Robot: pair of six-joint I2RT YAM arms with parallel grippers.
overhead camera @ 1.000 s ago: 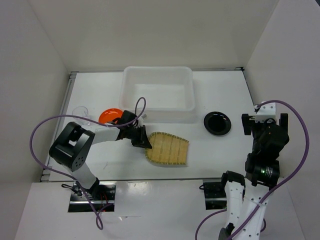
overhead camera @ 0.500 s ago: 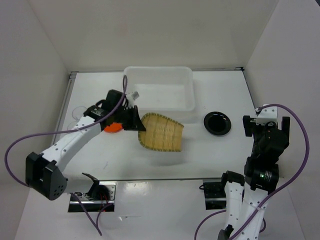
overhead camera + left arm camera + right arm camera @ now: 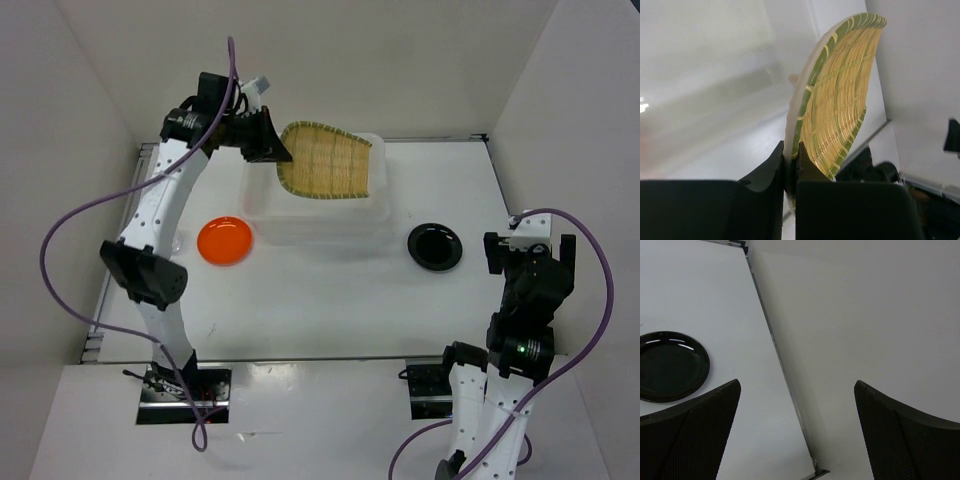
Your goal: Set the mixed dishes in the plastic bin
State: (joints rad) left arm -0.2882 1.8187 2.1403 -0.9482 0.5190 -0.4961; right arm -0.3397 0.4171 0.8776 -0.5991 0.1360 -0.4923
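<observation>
The bin is open below, so my left gripper should lower the tray [image 3: 326, 162] to the right in the top view, onto the bin's bottom, to let go of it.
My left gripper [image 3: 272, 148] is shut on the edge of the tan woven bamboo tray [image 3: 326, 162] and holds it in the air, tilted, over the back of the plastic bin [image 3: 330, 228]. In the left wrist view the fingers [image 3: 790, 150] pinch the tray's rim [image 3: 840, 95], which stands edge-up. The orange plate [image 3: 224, 240] lies on the table left of the bin. The black plate [image 3: 435, 247] lies right of the bin. My right gripper [image 3: 528, 242] hangs open at the right edge, just right of the black plate [image 3: 671, 366], with nothing between its fingers [image 3: 797, 390].
White walls enclose the table on the left, back and right. The table's metal edge strip [image 3: 782, 375] runs close under my right gripper. The left arm's purple cable [image 3: 60, 250] loops over the table's left side.
The left arm has lifted the bamboo tray from the table in front of the bin, up and back over the bin. The orange plate is now fully uncovered. The right arm has not moved.
</observation>
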